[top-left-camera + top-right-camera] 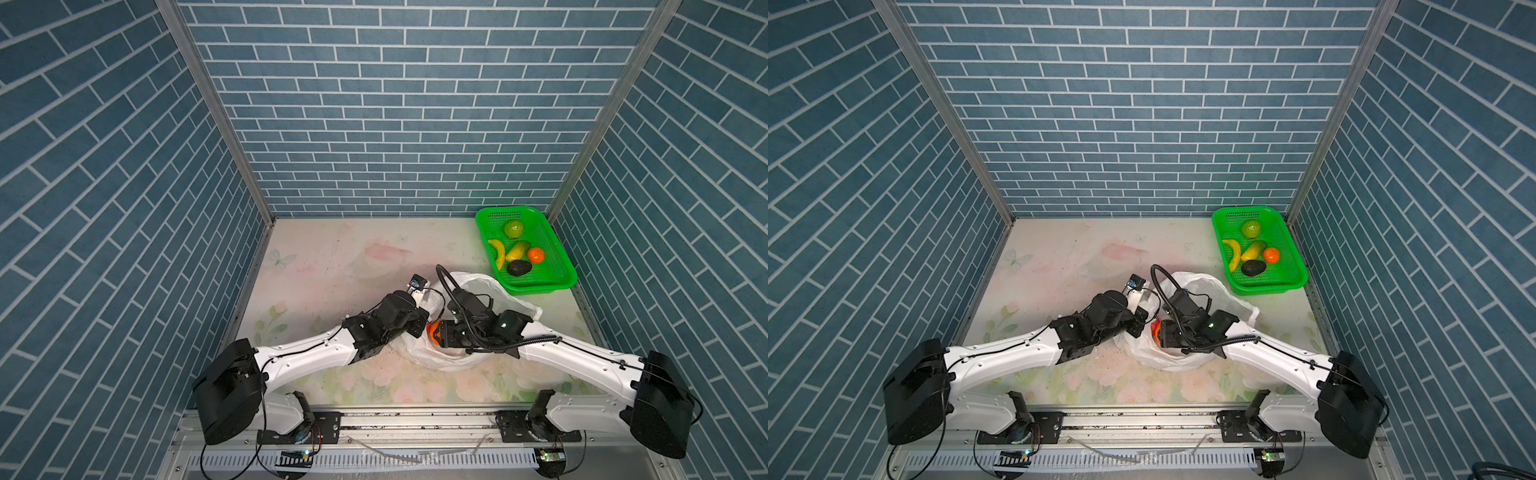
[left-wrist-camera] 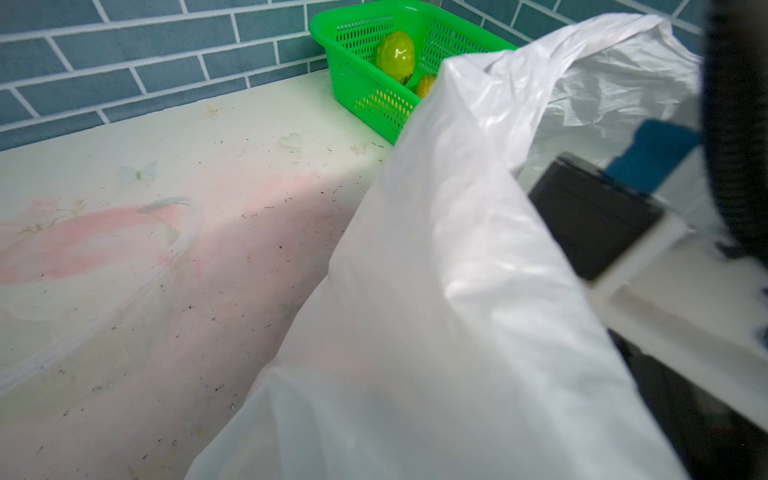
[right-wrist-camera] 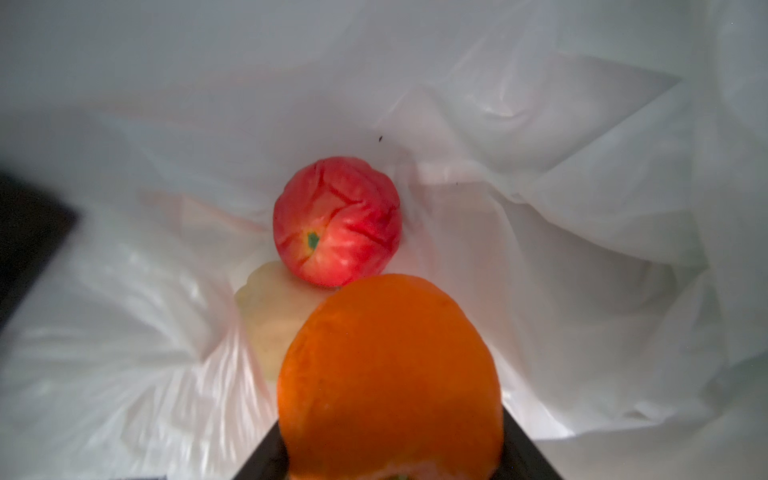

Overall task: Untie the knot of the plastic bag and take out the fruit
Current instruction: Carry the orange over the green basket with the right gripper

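My right gripper will next move up out of the bag (image 1: 478, 291), carry the orange outward over the banana in the green basket and let it go, because that basket already has fruit in it.
The white plastic bag (image 1: 478, 291) lies mid-table with its mouth open; its knot does not show. My left gripper (image 1: 422, 323) is at the bag's left rim, shut on the plastic, which drapes across the left wrist view as a raised sheet (image 2: 457, 291) and hides the fingers. My right gripper (image 3: 390, 415) reaches inside the bag and is shut on an orange (image 3: 390, 365), which peeks out in both top views (image 1: 1155, 330). Deeper in the bag lie a small red fruit (image 3: 337, 222) and a pale bumpy fruit (image 3: 274, 307).
A green basket (image 1: 562, 266) stands at the back right, holding a green apple (image 1: 513, 229), banana (image 1: 498, 252), mango (image 1: 518, 250), orange (image 1: 536, 255) and avocado (image 1: 519, 267). Blue brick walls enclose three sides. Thin plastic strips (image 1: 390, 455) lie on the front rail.
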Available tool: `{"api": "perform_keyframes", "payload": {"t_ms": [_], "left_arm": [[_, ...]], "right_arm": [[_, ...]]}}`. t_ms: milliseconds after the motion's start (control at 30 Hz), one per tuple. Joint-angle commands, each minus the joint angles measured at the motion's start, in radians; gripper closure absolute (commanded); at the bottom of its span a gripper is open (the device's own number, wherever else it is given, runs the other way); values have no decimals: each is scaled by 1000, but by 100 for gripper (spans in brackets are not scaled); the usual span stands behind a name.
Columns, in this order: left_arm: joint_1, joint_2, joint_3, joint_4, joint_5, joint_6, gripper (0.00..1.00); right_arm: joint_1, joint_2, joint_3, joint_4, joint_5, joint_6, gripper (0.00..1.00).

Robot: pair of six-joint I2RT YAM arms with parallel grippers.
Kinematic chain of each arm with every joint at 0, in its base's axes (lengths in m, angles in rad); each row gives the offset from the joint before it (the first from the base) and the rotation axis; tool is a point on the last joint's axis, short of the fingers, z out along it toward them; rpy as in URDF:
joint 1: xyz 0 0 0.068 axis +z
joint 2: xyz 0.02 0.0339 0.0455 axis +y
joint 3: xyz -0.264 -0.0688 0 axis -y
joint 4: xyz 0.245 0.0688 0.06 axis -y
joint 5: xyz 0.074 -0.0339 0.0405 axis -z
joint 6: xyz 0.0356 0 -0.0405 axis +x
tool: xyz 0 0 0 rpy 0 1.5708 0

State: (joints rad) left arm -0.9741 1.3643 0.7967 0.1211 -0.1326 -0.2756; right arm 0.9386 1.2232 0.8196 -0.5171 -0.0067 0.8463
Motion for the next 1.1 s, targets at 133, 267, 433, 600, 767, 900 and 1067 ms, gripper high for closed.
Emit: {"api": "perform_keyframes", "payload": {"t_ms": [133,267,433,600,767,900,1067], "left_arm": [[-5,-8,19,-44,-57,16,100],[-4,-15,13,-50,-61,15,100],[-4,-28,3,-60,-62,14,100],[-4,-43,-8,-61,-59,13,100],[-3,-57,-25,-46,-26,22,100],[-4,-71,-30,-52,-8,34,100],[-5,-83,-34,-58,12,54,100]], "right_arm": [[10,-115,186,-203,-14,-30,48],[-12,-140,294,-297,0,-60,48],[-158,-175,417,-374,-15,-131,48],[-397,-160,488,-373,-73,-238,46],[-634,-117,468,-255,-140,-263,46],[-791,-26,429,-104,-205,-266,46],[-903,139,427,53,-181,-296,47]]}}
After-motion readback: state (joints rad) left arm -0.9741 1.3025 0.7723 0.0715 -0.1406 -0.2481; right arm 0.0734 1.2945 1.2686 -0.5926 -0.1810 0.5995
